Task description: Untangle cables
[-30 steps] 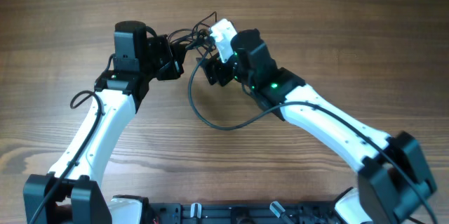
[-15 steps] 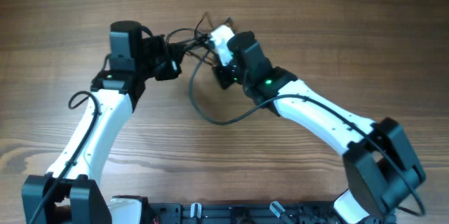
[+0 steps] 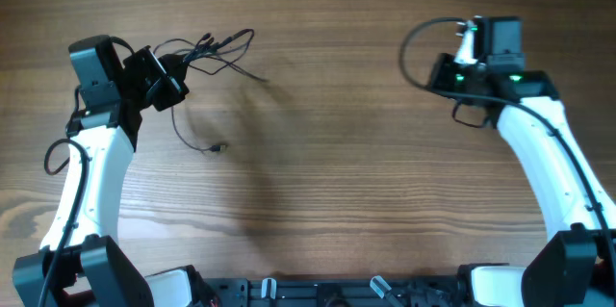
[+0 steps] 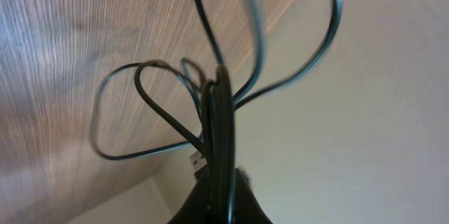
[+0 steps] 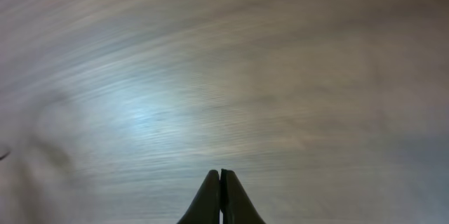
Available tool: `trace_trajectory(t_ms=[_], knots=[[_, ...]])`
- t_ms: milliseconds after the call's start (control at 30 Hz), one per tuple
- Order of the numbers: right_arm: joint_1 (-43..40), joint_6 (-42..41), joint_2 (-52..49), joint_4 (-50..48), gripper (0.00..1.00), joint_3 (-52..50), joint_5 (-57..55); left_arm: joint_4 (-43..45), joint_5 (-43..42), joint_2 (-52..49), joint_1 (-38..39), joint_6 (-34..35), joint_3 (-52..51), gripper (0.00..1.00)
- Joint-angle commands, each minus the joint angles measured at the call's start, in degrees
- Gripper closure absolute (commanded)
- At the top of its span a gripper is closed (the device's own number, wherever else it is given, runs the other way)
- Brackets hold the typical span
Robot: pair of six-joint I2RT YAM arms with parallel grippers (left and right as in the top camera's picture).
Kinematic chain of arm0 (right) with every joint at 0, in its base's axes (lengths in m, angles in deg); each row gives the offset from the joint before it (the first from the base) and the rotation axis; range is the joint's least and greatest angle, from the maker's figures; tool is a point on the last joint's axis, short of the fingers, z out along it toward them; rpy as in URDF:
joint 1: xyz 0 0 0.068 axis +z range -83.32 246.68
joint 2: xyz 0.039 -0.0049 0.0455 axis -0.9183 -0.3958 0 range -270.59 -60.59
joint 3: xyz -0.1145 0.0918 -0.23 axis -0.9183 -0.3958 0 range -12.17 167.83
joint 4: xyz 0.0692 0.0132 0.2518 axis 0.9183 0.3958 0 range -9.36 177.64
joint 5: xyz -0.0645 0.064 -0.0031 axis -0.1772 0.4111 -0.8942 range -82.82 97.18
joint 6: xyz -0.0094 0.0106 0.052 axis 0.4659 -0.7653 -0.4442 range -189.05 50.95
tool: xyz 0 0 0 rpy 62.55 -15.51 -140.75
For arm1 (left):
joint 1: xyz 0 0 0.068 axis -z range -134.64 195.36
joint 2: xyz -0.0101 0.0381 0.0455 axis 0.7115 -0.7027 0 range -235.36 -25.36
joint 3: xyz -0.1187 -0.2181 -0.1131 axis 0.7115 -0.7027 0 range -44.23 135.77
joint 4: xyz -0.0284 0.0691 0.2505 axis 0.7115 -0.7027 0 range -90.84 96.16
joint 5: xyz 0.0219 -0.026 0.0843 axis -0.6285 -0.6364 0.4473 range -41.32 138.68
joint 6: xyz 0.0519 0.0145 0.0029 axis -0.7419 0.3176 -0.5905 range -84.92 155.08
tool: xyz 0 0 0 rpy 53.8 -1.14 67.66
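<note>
Next, my left gripper carries the cables to the right in the overhead view, toward my empty right gripper, and lets go of them once the right gripper has hold of them.
The cables [image 3: 214, 45] are a bundle of thin black cords at the table's far left, held off the wood by my left gripper [image 3: 171, 78], which is shut on them. One strand hangs down to a small plug [image 3: 220, 148] on the table. In the left wrist view the cables [image 4: 219, 104] rise from the shut left gripper [image 4: 221, 182] and fan into loose loops. My right gripper [image 3: 446, 74] is far off at the upper right. In its own view the right gripper [image 5: 221, 175] is shut with nothing between its fingers, over blurred bare wood.
A thick black arm wire [image 3: 412, 45] loops out to the left of the right wrist. A smaller loop of it [image 3: 472, 120] hangs below. The arm bases and a black rail [image 3: 318, 290] line the table's near edge.
The arms have pulled apart. My left gripper moved left with the cable bundle. My right gripper left the tangle and swung far to the right, now shut and empty.
</note>
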Motion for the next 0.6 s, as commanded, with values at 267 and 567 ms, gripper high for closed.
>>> trace_trajectory(t_ms=[267,567], knots=[[11.6,37.7,-3.2,-15.5,0.00,-0.6,37.5,-0.9,-5.2,0.3,7.6,-4.3,0.4,0.96],[21.7,39.7,-9.3,-31.3,0.01,-0.6,23.9,-1.4,-5.2,0.3,15.3,-7.1,0.4,0.96]])
